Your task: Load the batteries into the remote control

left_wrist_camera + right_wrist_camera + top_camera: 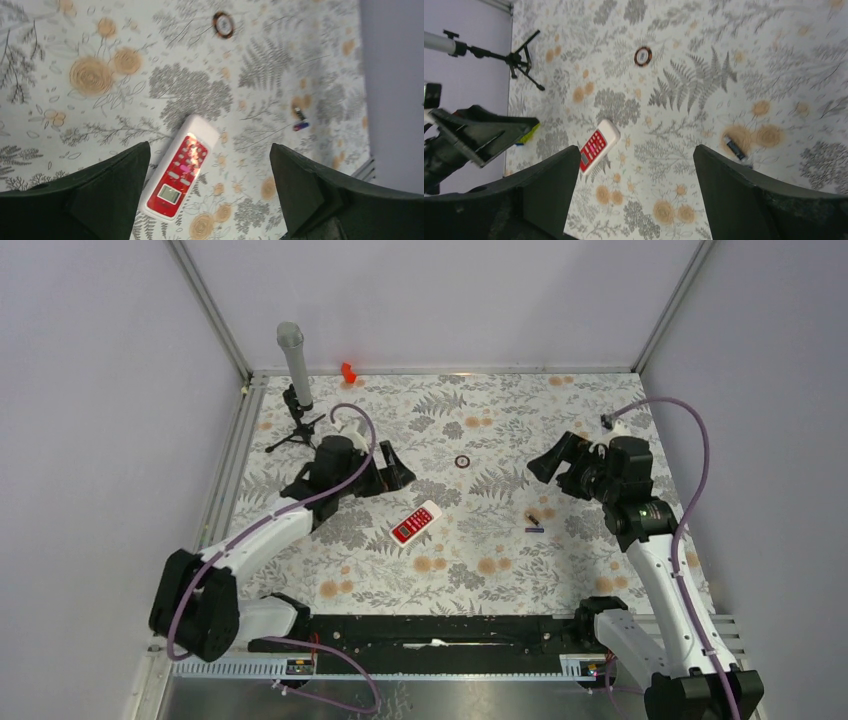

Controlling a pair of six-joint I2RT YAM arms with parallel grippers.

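Note:
The remote control is nearer the base than my fingers, so I should move my left gripper down and back to straddle the long sides of the remote control (416, 522).
The remote control (416, 522) lies face up on the floral table mat, red button face and small display showing; it also shows in the left wrist view (177, 170) and the right wrist view (597, 144). The dark battery (533, 516) and the purple battery (535, 530) lie close together to its right, also seen in the left wrist view, dark (299, 113) and purple (301, 126). My left gripper (390, 475) is open and empty, above and behind the remote. My right gripper (555, 465) is open and empty, behind the batteries.
A small tripod with a grey cylinder (293, 370) stands at the back left. A red object (348, 371) sits at the back edge. A dark ring (462, 461) lies mid-table. A yellow-green marker (529, 134) peeks out under the left gripper. Walls close in on three sides.

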